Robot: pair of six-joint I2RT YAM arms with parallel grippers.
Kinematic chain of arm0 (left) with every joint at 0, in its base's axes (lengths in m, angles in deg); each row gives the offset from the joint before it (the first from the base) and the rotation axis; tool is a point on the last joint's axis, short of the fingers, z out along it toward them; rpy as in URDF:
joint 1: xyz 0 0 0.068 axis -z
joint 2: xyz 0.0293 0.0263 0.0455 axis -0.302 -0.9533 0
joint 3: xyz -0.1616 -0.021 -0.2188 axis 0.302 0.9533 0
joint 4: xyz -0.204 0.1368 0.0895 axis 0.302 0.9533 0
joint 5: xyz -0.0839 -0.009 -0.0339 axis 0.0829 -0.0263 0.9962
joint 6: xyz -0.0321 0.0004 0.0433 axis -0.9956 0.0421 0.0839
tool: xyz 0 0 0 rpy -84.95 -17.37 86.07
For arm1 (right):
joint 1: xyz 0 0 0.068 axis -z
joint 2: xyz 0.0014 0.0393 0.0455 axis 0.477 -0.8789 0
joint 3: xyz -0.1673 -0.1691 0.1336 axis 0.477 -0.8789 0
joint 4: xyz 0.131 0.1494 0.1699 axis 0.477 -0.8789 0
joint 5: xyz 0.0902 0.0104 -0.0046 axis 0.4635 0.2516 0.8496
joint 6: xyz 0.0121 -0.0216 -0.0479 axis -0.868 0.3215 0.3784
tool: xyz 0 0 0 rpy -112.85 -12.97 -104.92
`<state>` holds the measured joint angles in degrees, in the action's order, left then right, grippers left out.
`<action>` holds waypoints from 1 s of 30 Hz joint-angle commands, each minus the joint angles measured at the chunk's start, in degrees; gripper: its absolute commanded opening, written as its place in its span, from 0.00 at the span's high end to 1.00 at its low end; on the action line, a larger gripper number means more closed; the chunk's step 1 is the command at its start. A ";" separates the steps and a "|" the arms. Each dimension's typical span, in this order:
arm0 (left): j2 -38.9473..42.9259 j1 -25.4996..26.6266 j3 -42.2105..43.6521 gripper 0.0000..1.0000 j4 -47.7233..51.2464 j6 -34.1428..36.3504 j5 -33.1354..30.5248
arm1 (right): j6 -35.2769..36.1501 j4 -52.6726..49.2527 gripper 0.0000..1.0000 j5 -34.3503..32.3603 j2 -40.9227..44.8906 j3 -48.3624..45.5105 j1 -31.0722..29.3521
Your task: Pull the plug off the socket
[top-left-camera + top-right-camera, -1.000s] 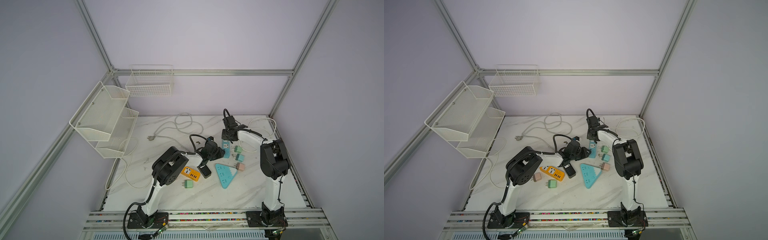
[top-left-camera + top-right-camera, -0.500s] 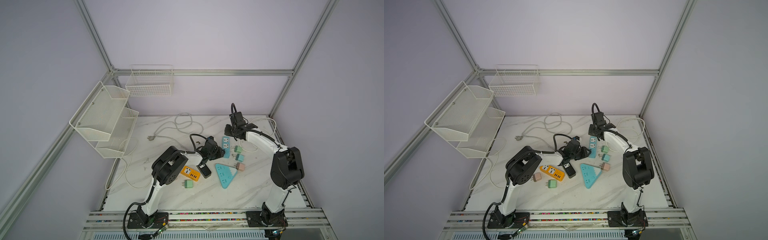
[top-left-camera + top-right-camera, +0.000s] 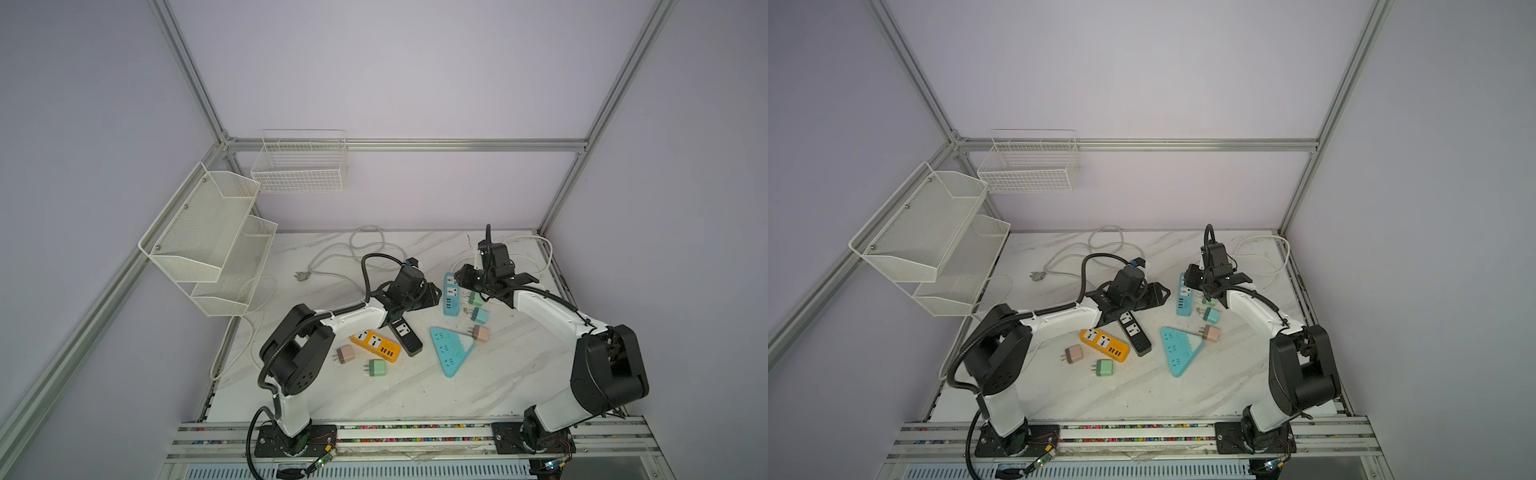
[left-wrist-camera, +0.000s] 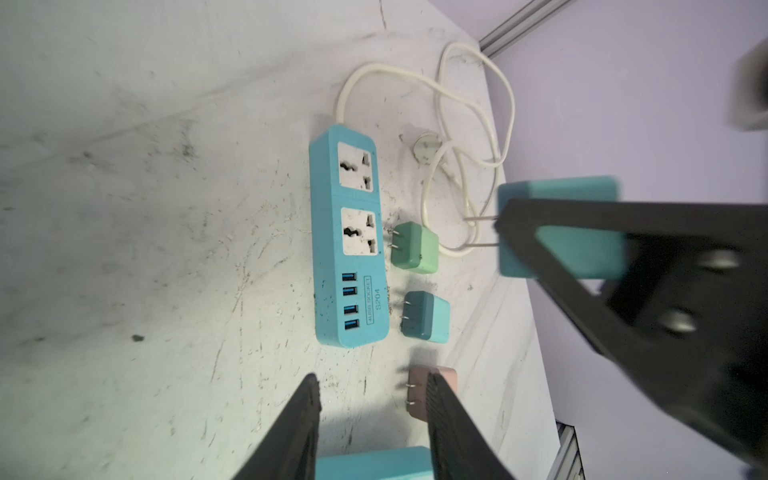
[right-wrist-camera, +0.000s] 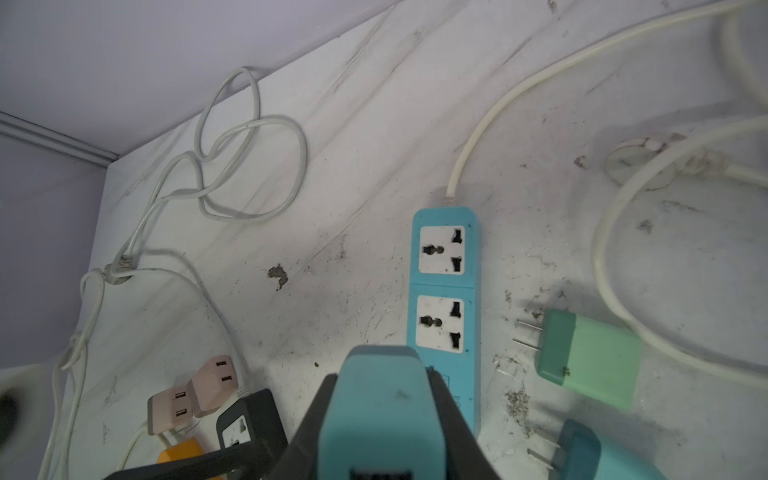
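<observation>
My right gripper will next carry the plug across and down, past the light blue socket strip [image 3: 451, 297] toward the black strip, and release it on the bare marble below.
The light blue socket strip [image 3: 451, 297] [image 3: 1184, 300] [image 4: 349, 241] [image 5: 442, 282] lies flat on the marble table, and both of its sockets are empty. A blue plug [image 4: 557, 230] [image 5: 382, 415] hangs above the table just right of the strip with its two prongs bare. My right gripper [image 3: 484, 289] [image 5: 382, 376] is shut on it. My left gripper [image 3: 436, 295] [image 3: 1165, 293] [image 4: 371, 376] hangs above the table at the strip's left side. Its fingers [image 4: 307, 415] stand apart, with nothing between the tips.
Green [image 4: 413, 247], teal [image 4: 426, 318] and pink [image 4: 440, 378] plugs lie loose right of the strip. A blue triangular strip [image 3: 451, 351], a black strip [image 3: 405, 336], an orange strip [image 3: 376, 345] and two more plugs [image 3: 377, 368] lie nearer the front. White cables [image 3: 365, 245] coil at the back. Wire baskets [image 3: 208, 237] hang on the left wall.
My right gripper has moved right and away from the strip with the blue plug in it. My left gripper's jaws have opened while its arm rose.
</observation>
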<state>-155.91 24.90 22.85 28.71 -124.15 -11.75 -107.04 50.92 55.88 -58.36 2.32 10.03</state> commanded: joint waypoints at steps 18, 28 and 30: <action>24.84 -2.14 22.50 0.48 8.48 2.06 -11.48 | -8.36 27.01 0.77 3.23 -12.23 -6.16 -10.75; 25.94 -2.35 24.97 0.47 7.72 0.90 -12.06 | -9.22 30.45 0.73 1.68 -19.53 -3.96 -12.69; 25.76 -2.49 25.08 0.46 7.85 0.71 -11.88 | -8.65 29.74 0.72 0.79 -20.60 -3.16 -13.27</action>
<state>-131.48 22.91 45.54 37.78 -122.77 -22.74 -115.34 78.63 58.15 -78.14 -2.90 -2.23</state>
